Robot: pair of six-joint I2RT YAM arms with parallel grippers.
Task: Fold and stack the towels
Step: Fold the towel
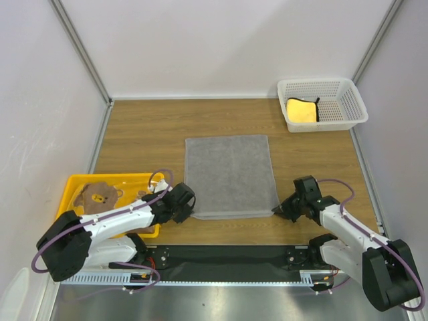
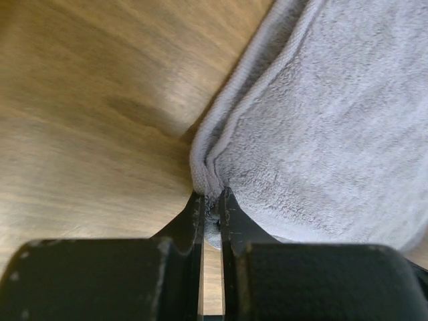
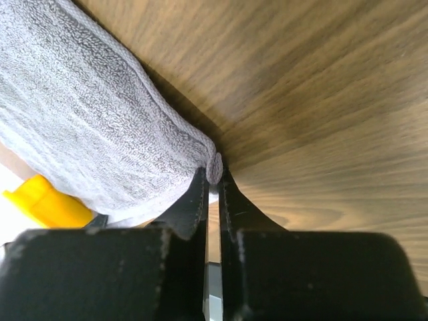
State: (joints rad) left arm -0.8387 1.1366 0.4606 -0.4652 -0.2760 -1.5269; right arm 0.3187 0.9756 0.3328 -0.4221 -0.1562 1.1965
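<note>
The towel lies folded only once so far, so my left gripper will lift the towel's near corner, carry it outward to the towel's far corner (image 1: 189, 142) and let go of it there.
The plain grey towel (image 1: 229, 175) lies folded once, flat in the middle of the wooden table. My left gripper (image 1: 189, 206) is shut on its near left corner; the left wrist view shows the grey towel (image 2: 334, 134) pinched between my left gripper's tips (image 2: 212, 199). My right gripper (image 1: 279, 210) is shut on its near right corner, seen in the right wrist view as grey towel (image 3: 87, 114) bunched at the gripper's tips (image 3: 214, 175). The bear towel (image 1: 100, 196) lies in the yellow tray. A yellow cloth with black edging (image 1: 301, 110) lies in the white mesh basket.
The yellow plastic tray (image 1: 75, 182) sits at the near left, under my left arm. The white mesh basket (image 1: 348, 100) stands at the far right corner. White walls close in the table on three sides.
</note>
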